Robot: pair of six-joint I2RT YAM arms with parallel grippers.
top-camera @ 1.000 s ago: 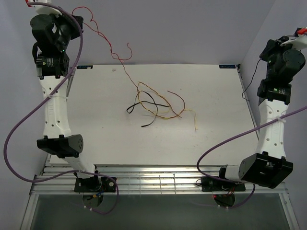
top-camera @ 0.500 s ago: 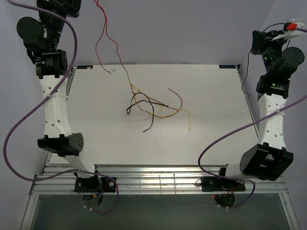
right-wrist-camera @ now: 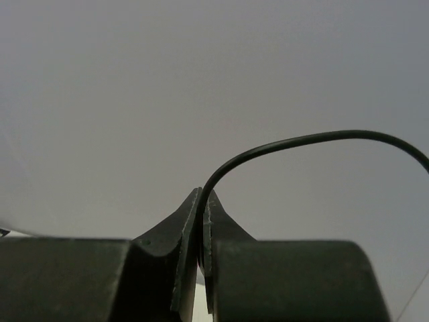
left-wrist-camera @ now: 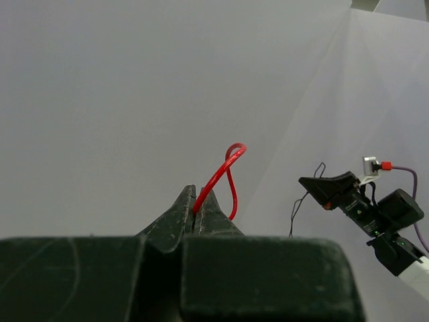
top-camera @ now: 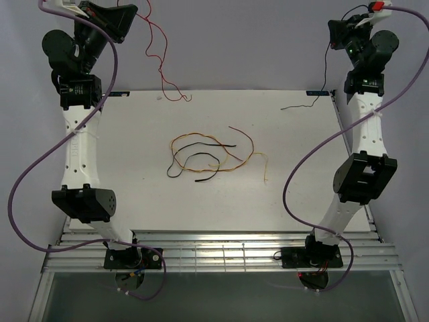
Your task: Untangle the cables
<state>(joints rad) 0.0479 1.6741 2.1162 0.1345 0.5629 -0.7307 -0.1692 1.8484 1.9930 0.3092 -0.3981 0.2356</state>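
The thin red cable needs to be let go next, clear of the crossed cables, once my left gripper lowers to the table's far corner (top-camera: 122,104) on its own side.
My left gripper (top-camera: 134,11) is raised high at the back left, shut on a thin red cable (top-camera: 161,64) that hangs down to the table's far edge. In the left wrist view the red cable (left-wrist-camera: 228,168) loops out of the closed tips (left-wrist-camera: 196,201). My right gripper (top-camera: 331,28), high at the back right, is shut on a thin black cable (top-camera: 327,67) whose tail lies on the table. That black cable (right-wrist-camera: 288,144) arcs from the closed tips (right-wrist-camera: 202,199). Yellow (top-camera: 194,137), black (top-camera: 191,157) and red (top-camera: 244,137) cables lie loosely crossed mid-table.
The white table (top-camera: 134,201) is enclosed by pale walls at the back and sides. Thick purple hoses (top-camera: 30,168) loop off both arms. The right arm (left-wrist-camera: 362,204) shows in the left wrist view. A metal grille (top-camera: 214,251) runs along the near edge.
The red cable has come away from the pile and hangs clear at the back left. The right gripper swung inward, drawing its black cable in over the table. The remaining cables shifted and spread.
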